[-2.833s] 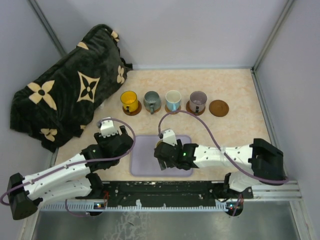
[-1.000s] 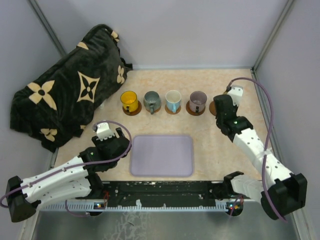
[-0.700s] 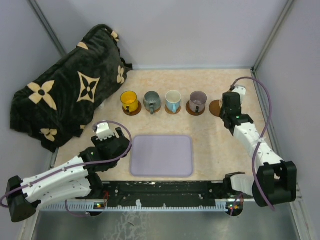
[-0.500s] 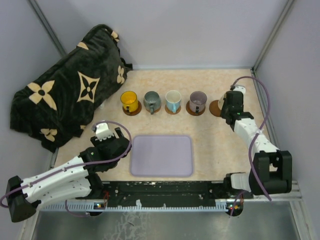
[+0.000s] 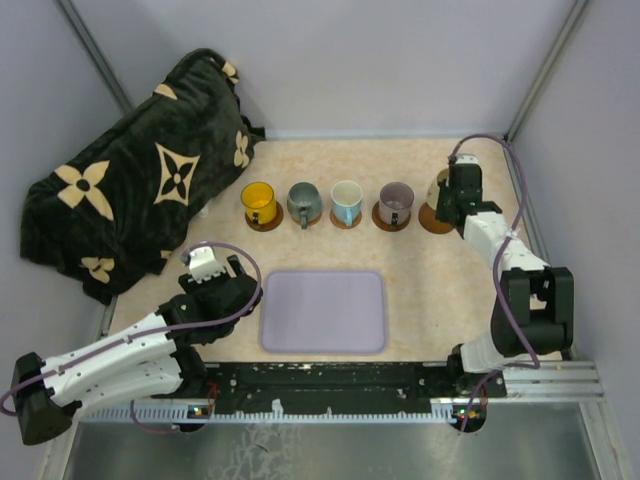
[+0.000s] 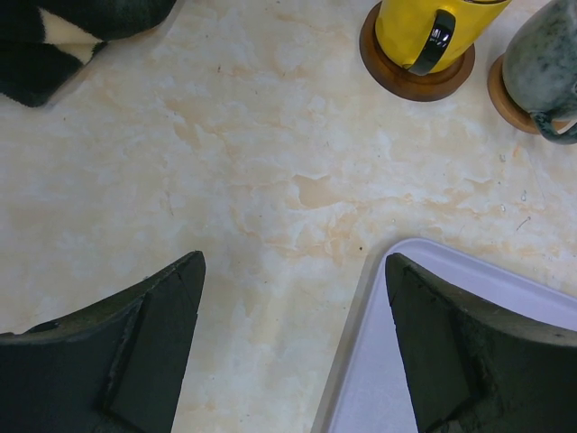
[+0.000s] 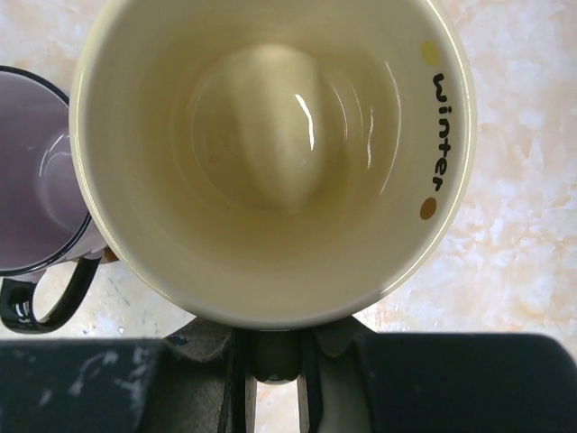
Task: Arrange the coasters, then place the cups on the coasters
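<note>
My right gripper lowers next until the cream cup sits on the empty brown coaster, then releases the handle, since that coaster lies below my gripper.
Four cups stand in a row on brown coasters: yellow cup (image 5: 258,203) (image 6: 424,27), grey-green cup (image 5: 303,203) (image 6: 541,68), white cup with a blue handle (image 5: 346,200), and mauve cup (image 5: 396,203) (image 7: 36,198). My right gripper (image 5: 449,200) (image 7: 275,361) is shut on the handle of the cream cup (image 5: 438,186) (image 7: 270,153), upright over the rightmost coaster (image 5: 436,222); I cannot tell whether the cup touches the coaster. My left gripper (image 5: 222,285) (image 6: 293,271) is open with nothing in it, low over the table beside the tray's left edge.
A lavender tray (image 5: 323,311) (image 6: 469,361) lies at the near middle. A dark patterned blanket (image 5: 140,180) (image 6: 54,27) is heaped at the back left. Grey walls close in the table on three sides.
My right arm has carried the cream cup back and to the right, to over the last coaster. The left arm has stayed in place, open.
</note>
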Robot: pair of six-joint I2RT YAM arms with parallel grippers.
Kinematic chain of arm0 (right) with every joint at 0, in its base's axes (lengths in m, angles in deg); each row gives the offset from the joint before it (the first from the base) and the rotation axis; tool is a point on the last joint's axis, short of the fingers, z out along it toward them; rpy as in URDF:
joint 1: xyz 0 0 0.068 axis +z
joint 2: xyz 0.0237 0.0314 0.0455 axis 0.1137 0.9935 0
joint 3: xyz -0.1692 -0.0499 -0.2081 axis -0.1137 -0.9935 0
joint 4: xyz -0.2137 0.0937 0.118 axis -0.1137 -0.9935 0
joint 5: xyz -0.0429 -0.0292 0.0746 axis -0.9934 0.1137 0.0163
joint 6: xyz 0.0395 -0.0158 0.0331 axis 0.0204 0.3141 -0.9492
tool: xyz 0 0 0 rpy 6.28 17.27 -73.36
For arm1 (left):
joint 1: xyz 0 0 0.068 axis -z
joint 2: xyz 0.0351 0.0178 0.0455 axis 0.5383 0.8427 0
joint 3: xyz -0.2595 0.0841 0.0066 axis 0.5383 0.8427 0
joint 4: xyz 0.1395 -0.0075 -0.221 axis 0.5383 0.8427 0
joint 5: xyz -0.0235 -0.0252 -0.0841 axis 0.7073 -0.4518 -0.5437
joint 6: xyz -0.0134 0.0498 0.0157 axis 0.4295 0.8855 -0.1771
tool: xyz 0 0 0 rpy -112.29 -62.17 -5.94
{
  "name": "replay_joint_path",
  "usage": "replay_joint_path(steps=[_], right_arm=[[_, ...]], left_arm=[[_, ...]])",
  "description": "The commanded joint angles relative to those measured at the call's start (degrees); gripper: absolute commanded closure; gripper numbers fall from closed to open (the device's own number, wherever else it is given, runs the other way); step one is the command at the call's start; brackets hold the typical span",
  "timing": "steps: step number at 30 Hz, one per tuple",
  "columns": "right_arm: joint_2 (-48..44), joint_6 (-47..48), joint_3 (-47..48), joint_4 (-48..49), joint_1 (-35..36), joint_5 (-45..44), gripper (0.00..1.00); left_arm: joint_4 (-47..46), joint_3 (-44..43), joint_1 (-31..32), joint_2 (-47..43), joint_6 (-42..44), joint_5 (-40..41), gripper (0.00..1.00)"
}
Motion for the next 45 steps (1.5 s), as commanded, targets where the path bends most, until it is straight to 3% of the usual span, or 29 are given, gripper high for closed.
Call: replay_joint_path(steps=[1, 45], right_arm=[[0.6, 2.2, 3.0, 4.8, -0.6, -1.8, 1.0], [7.9, 1.9, -2.2, 12.3, -1.2, -3.2, 1.0]], left_arm=[[1.0, 0.6, -0.3, 0.1, -1.2, 1.1, 0.13], [-3.2, 1.2, -0.3, 1.8, 0.8, -0.9, 0.13]])
